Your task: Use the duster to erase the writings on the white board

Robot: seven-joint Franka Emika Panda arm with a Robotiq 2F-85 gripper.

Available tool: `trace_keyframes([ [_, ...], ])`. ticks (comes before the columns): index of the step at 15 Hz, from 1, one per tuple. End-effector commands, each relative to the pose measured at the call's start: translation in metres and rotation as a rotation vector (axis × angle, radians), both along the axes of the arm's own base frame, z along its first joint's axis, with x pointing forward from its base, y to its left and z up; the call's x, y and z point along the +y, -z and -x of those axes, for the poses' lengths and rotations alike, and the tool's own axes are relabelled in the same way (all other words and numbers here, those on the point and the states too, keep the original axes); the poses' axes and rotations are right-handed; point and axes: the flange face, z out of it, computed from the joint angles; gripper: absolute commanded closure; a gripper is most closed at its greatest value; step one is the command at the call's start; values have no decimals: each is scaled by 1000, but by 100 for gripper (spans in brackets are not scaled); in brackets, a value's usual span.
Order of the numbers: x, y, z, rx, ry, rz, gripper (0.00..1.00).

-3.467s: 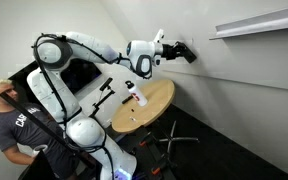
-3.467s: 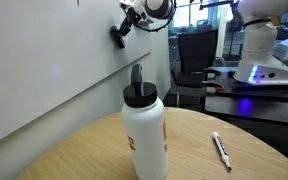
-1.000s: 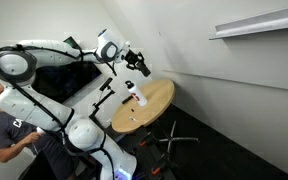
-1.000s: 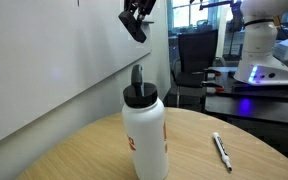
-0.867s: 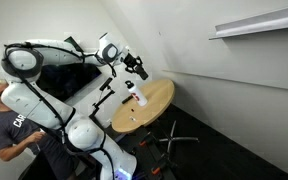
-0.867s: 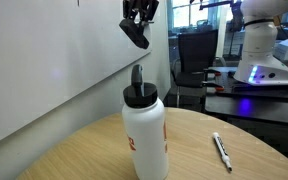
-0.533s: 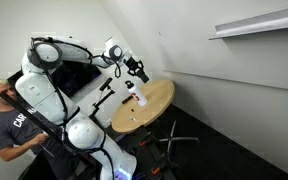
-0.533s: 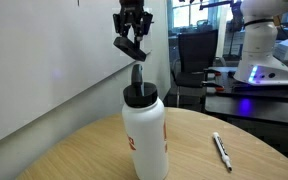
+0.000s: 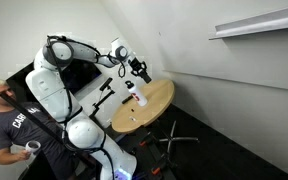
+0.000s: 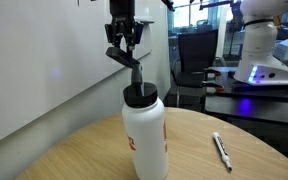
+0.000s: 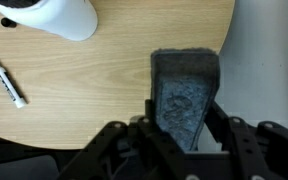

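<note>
The dark duster is raised above bare wood that lies open beside the white bottle, so I will move my gripper down toward the clear spot on the tabletop next and let the duster go.
My gripper (image 9: 139, 68) is shut on the dark duster (image 9: 144, 75) and holds it in the air, off the white board (image 9: 234, 75). It hangs above the far edge of the round wooden table (image 9: 156, 100). In an exterior view the gripper (image 10: 124, 42) points down, and the duster (image 10: 121, 56) hangs just behind the white bottle's cap. In the wrist view the duster (image 11: 184, 92) sits between my fingers (image 11: 179, 128). A tiny dark mark (image 9: 161, 33) on the board may be the writings.
A white bottle (image 10: 144, 130) with a black cap and a marker pen (image 10: 221, 150) stand on the table. A white shelf ledge (image 9: 259, 22) juts from the wall. A person (image 9: 4, 125) stands beside the robot base. A star-shaped base (image 9: 169, 145) sits under the table.
My gripper has pulled away from the white board with the duster in it. It has turned downward and come lower, toward the table's edge near the bottle.
</note>
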Motion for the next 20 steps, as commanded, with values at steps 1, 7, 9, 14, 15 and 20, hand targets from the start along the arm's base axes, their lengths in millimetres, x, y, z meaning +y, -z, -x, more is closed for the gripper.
trace_keyframes([
  [1, 7, 29, -10, 63, 24, 30, 72],
  [7, 41, 109, -14, 204, 73, 66, 72],
  [9, 54, 132, -15, 236, 88, 72, 72],
  [14, 64, 181, -24, 272, 145, 108, 72],
  [15, 58, 188, -29, 274, 152, 122, 72],
  [20, 55, 208, -37, 280, 209, 148, 72],
])
